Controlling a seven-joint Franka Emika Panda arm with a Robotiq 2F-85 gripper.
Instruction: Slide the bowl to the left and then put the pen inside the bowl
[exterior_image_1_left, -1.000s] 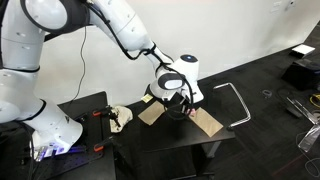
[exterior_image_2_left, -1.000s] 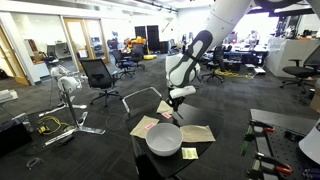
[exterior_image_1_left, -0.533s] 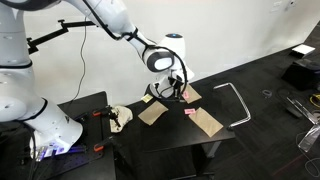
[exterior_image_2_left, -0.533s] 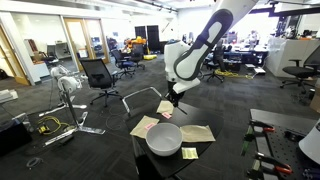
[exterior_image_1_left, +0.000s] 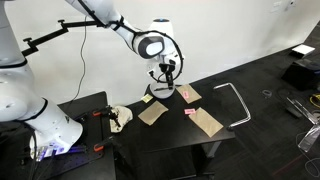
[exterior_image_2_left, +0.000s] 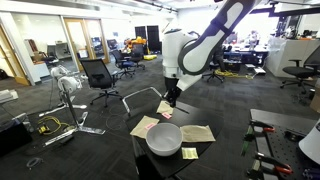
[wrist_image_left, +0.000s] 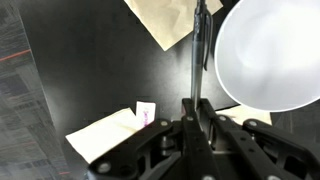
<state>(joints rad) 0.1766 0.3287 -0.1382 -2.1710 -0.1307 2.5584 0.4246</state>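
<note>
My gripper holds the pen outside the bowl's rim, so it needs to go toward the right in the wrist view next, then down over the bowl's open middle to release the pen.
The white bowl sits on the black table; it also shows in an exterior view and at the upper right of the wrist view. My gripper hangs well above the table, beside the bowl, and shows in an exterior view too. In the wrist view the jaws are shut on a thin dark pen, which points sideways past the bowl's rim.
Tan paper sheets lie on the table around the bowl. Two pink sticky notes and a yellow one lie there too. A metal chair frame stands beyond the table.
My gripper has risen from the table surface with the pen in it and shifted towards the bowl. The bowl and papers have not moved.
</note>
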